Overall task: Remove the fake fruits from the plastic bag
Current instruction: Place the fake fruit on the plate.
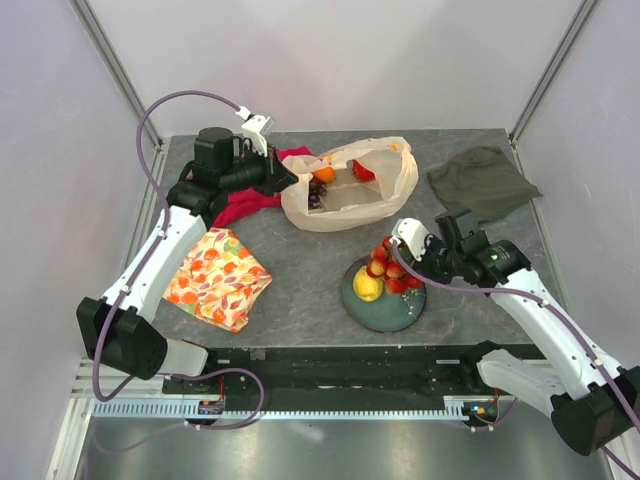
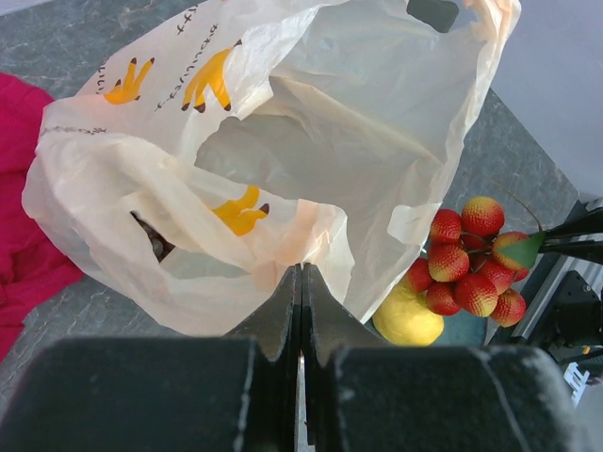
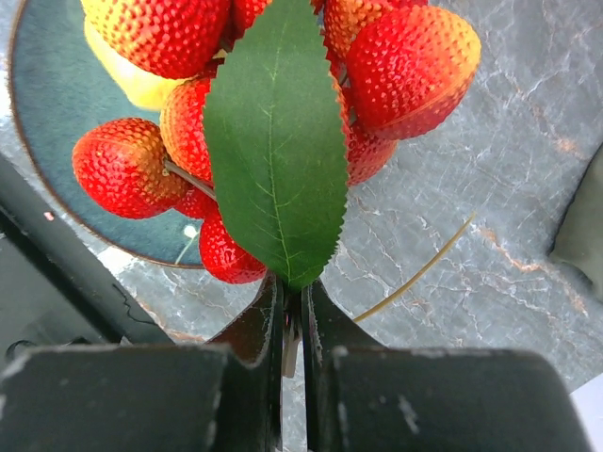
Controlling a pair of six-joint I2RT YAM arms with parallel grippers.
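The berries come down next until they rest on the dark plate (image 3: 146, 235) beside the lemon. My right gripper then releases the stem, since that plate lies below the gripper.
The plastic bag (image 1: 350, 190) lies open at the back middle of the table. In it show an orange (image 1: 323, 174), a red apple (image 1: 363, 170) and dark grapes (image 1: 316, 196). My left gripper (image 1: 287, 177) is shut on the bag's left rim; in the left wrist view the jaws (image 2: 301, 270) pinch the bag (image 2: 311, 122). My right gripper (image 1: 408, 257) is shut on the stem of the red berry bunch (image 1: 388, 268) and holds it over a dark plate (image 1: 385, 310). A yellow lemon (image 1: 367, 285) lies on the plate. The right wrist view shows the gripper (image 3: 292, 287), the green leaf (image 3: 273, 141) and the berries (image 3: 410, 61).
A red cloth (image 1: 245, 205) lies under my left gripper, left of the bag. An orange-flowered cloth (image 1: 218, 277) lies at the front left. An olive cloth (image 1: 482, 182) lies at the back right. White walls enclose the table.
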